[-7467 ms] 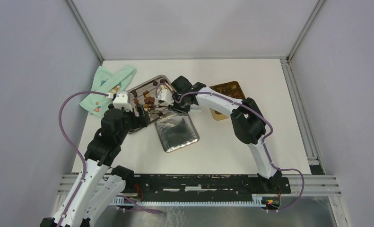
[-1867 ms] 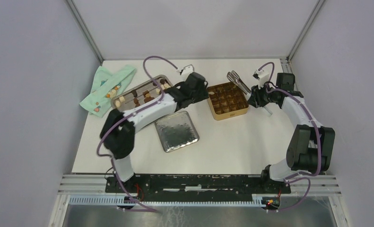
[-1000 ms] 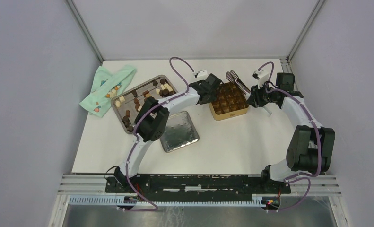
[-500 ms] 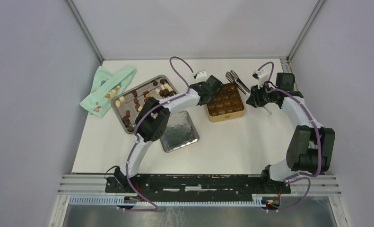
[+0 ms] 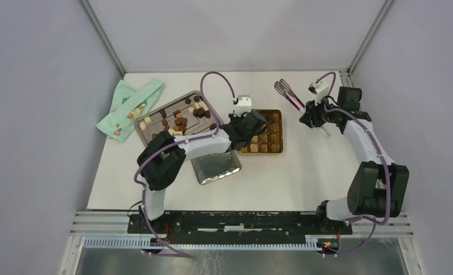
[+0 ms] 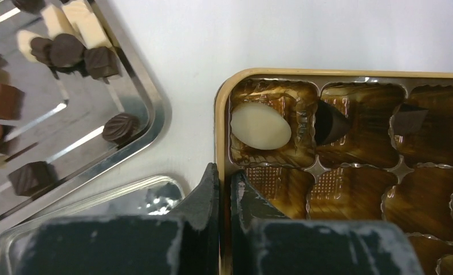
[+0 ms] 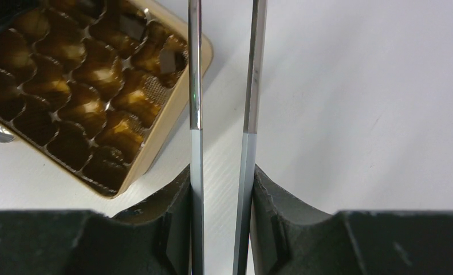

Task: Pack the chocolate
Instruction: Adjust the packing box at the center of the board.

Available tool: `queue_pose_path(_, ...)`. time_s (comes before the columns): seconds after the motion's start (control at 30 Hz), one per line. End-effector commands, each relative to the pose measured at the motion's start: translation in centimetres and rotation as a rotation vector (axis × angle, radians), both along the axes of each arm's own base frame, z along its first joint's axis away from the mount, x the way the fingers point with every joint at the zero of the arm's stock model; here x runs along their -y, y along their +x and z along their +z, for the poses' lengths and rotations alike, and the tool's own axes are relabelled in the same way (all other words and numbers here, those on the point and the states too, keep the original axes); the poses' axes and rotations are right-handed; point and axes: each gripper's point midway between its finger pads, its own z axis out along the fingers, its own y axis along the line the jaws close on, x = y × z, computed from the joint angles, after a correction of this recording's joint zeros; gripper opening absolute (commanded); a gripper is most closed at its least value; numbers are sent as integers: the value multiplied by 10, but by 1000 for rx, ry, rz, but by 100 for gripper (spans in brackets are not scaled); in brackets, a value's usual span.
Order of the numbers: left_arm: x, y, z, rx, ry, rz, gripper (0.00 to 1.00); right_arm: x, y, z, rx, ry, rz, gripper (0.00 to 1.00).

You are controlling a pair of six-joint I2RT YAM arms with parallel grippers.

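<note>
The left gripper moves to the right in the top view next and releases the tin (image 5: 268, 143) on the bare table toward the tongs, since it crowds the lid.
The chocolate (image 5: 177, 117) lies as several dark, light-brown and cream pieces on a steel tray (image 5: 196, 95). A few pieces sit in the open gold tin (image 5: 268, 143): a cream one (image 6: 260, 126) and dark ones (image 6: 329, 123). My left gripper (image 5: 248, 136) (image 6: 224, 172) is shut on the tin's left wall (image 6: 222, 114), one finger inside and one outside. My right gripper (image 5: 314, 117) (image 7: 223, 189) is shut on metal tongs (image 5: 290, 97) (image 7: 195, 86) to the right of the tin, and the tongs' arms stay apart with nothing between them.
The tin's lid (image 5: 215, 160) lies upside down, silver side up, just left of and nearer than the tin. A green patterned cloth (image 5: 129, 106) lies at the far left. Bare white table (image 5: 304, 172) spreads nearer than and right of the tin.
My left gripper closed on the tin's wall and dragged the tin left and towards the near edge, close to the lid. The right arm with the tongs moved up and far to the right.
</note>
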Motion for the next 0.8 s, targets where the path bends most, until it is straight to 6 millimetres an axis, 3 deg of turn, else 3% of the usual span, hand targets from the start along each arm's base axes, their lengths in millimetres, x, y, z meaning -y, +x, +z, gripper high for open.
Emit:
queue_pose_path(0.0, -1, -4, 72, 301, -27, 24, 2, 1, 5, 18, 76, 12, 4, 39)
queue_pose_path(0.17, -1, -29, 87, 412, -82, 4, 2, 2, 5, 14, 68, 12, 0, 39)
queue_pose_path(0.37, 8, -33, 84, 397, -137, -28, 2, 2, 6, 13, 63, 11, -3, 39)
queue_pose_path(0.77, 57, -6, -4, -116, -313, -56, 2, 17, 9, 14, 65, 4, -62, 39)
